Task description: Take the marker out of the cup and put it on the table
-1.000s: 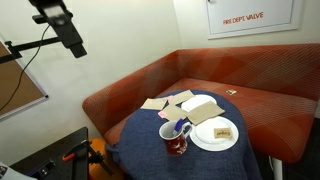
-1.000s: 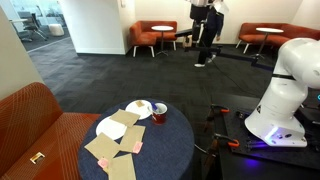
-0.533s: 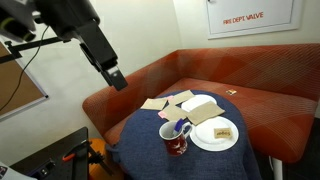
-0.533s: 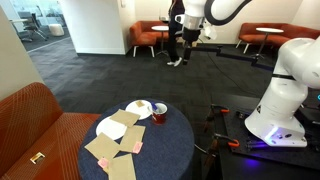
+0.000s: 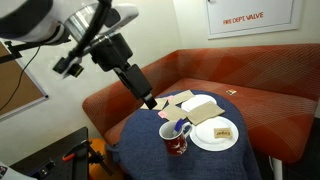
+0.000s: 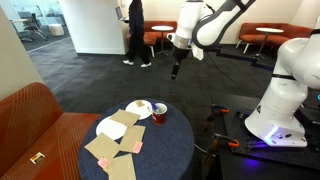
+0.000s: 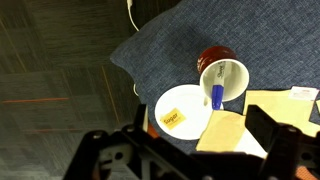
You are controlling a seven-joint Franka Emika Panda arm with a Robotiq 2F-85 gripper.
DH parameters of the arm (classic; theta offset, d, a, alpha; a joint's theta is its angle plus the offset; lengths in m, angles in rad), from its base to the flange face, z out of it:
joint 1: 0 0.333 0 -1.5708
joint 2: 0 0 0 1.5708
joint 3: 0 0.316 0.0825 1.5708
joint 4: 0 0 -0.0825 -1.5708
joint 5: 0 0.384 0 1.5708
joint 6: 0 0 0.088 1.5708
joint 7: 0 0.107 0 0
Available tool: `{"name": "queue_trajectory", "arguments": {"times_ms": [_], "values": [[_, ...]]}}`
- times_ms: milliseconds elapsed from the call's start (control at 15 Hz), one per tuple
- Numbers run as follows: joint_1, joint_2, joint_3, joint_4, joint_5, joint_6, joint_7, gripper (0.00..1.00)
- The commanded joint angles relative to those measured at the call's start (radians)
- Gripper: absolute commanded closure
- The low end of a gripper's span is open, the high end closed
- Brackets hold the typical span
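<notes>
The marker's blue end sticks out past the cup's rim, so the robot's gripper needs to move down and outward until its open fingers are on either side of that end.
The dark red cup (image 5: pixel 176 138) stands on the blue-draped round table (image 5: pixel 140 150), with the blue marker (image 5: pixel 184 127) leaning inside it. In the wrist view the cup (image 7: pixel 222 72) shows its white inside and the marker (image 7: pixel 217 96) rests against its rim. My gripper (image 5: pixel 150 101) hangs above the table's near side, up and to the left of the cup, and touches nothing. It is high above the table in an exterior view (image 6: pixel 176 71). In the wrist view its fingers (image 7: pixel 190 152) are spread apart and empty. The cup also shows in an exterior view (image 6: pixel 158 115).
A white plate (image 5: pixel 214 134) with a yellow sugar packet (image 7: pixel 173 118) lies beside the cup. Brown paper napkins (image 5: pixel 198 106) lie behind it. An orange-red corner bench (image 5: pixel 250 70) wraps around the table. A white robot base (image 6: pixel 280 95) stands near the table.
The arm has swung down from high in the room toward the table. The gripper is now much lower and nearer the cup. The cup and marker have not moved.
</notes>
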Motion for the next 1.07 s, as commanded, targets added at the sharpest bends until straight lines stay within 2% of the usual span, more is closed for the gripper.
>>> {"name": "queue_trajectory", "arguments": {"times_ms": [0, 400, 1000], "values": [[0.022, 0.112, 0.021, 0.034, 0.058, 0.088, 0.039, 0.0], [0.037, 0.299, 0.045, 0.124, 0.038, 0.188, 0.166, 0.0], [0.074, 0.527, 0.062, 0.297, 0.074, 0.172, 0.173, 0.0]]}}
